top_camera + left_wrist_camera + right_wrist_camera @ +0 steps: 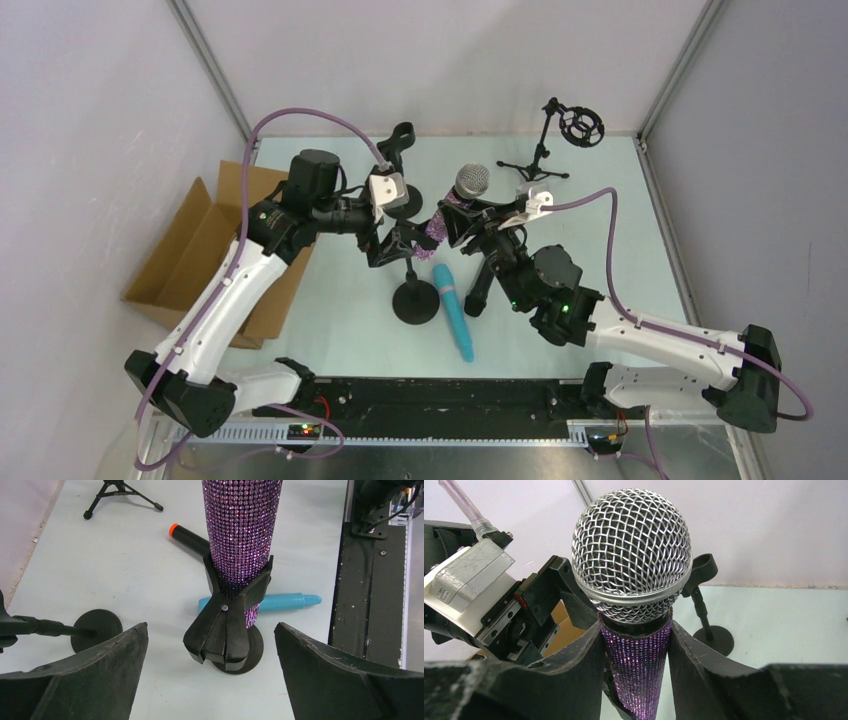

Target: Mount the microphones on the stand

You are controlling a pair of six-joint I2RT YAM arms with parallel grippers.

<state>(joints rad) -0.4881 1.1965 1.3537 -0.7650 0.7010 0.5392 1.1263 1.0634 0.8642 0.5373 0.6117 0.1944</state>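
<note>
The right gripper moves toward the cardboard box [205, 247] [566, 626] next, to its left in the top view, and releases the microphone, since the clip holds the microphone's end.
The purple glitter microphone [639, 670] with its silver mesh head [472, 181] stands nearly upright, and my right gripper [636, 635] is shut on its body just below the head. Its lower end [242, 525] sits between the prongs of the black clip [227, 620] on the round-based stand [416, 301]. My left gripper [211, 630] is open, one finger on either side of the clip and apart from it. The light blue microphone [455, 312] lies on the table beside the stand base. The black microphone with the orange-red end [190, 536] lies to the right of the clip.
An open cardboard box [215, 250] sits at the left edge. A second round-based stand [97, 627] stands close to my left gripper. A tripod stand with a ring mount [560, 140] is at the back right. Grey walls enclose the table.
</note>
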